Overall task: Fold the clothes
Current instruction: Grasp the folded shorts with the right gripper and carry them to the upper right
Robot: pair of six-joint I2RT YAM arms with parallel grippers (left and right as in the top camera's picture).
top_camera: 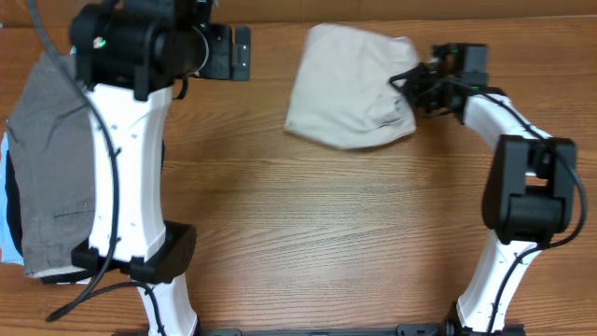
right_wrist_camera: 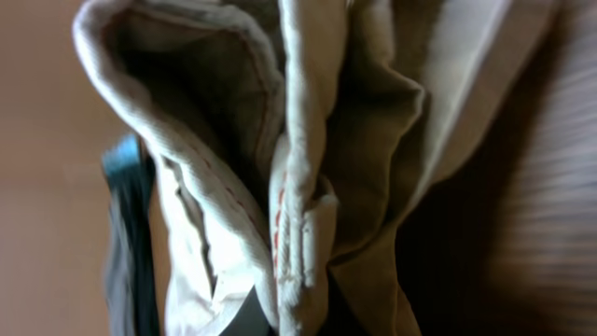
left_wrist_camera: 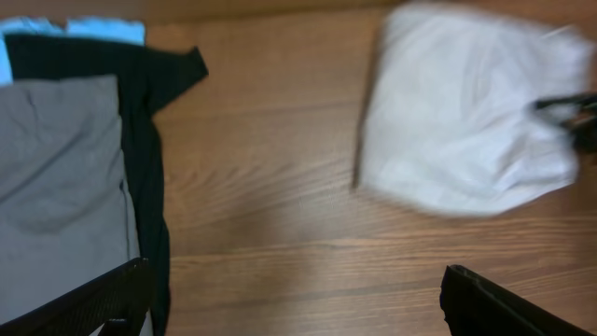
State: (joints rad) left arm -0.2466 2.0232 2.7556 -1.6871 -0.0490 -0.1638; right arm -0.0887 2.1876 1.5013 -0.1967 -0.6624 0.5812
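The right gripper brings the shorts across to the right in the overhead view next and releases them on the bare wood by the table's far edge.
The light beige khaki shorts lie bunched and folded at the back middle of the table. My right gripper is shut on their right edge. In the right wrist view the shorts' seamed folds fill the frame between the jaws. My left gripper hovers open and empty left of the beige shorts. In the left wrist view its jaws are wide apart over bare wood, with the beige shorts blurred to the right. Grey shorts lie at the left on a black piece and a light-blue piece.
The pile of grey shorts lies partly under my left arm at the table's left edge. The wooden table stretches across the middle and front. Both arm bases stand at the front edge.
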